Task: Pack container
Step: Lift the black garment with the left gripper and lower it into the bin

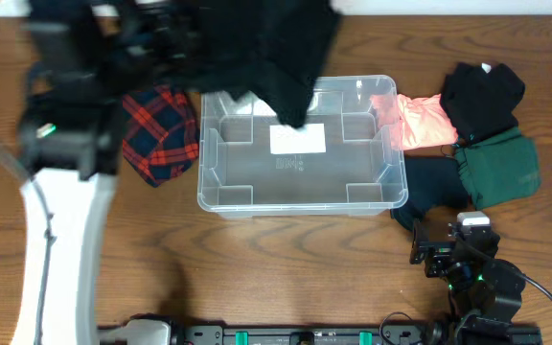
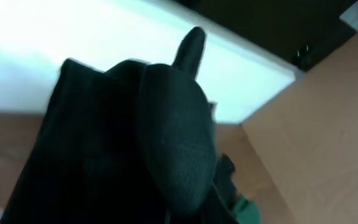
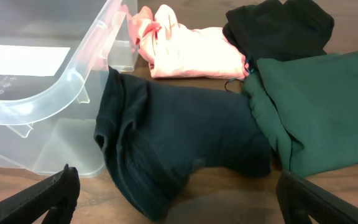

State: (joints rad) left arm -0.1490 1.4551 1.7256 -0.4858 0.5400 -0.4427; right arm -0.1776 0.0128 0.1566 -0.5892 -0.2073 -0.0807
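My left gripper lowers toward the right in the overhead view next, down over the bin's bottom, and releases the black garment [image 1: 290,57], since only a label lies there.
The container [image 1: 220,196] is a clear plastic bin at the table's middle, with a white label [image 1: 297,140] on its floor; its corner shows in the right wrist view [image 3: 55,93]. My left gripper [image 1: 195,43] is shut on a black garment [image 1: 290,57] and holds it in the air over the bin's far-left part. The cloth [image 2: 135,155] covers the lower left and middle of the left wrist view and hides the jaws. My right gripper [image 3: 179,193] is open and empty, low at the front right [image 1: 448,254], facing a dark navy garment [image 3: 173,143].
A red plaid cloth [image 1: 159,134] lies left of the bin. Right of the bin lie a pink garment [image 1: 420,120], a black one [image 1: 482,91], a green one [image 1: 501,168] and the navy one [image 1: 429,187]. The left arm's white base [image 1: 60,249] stands at the front left.
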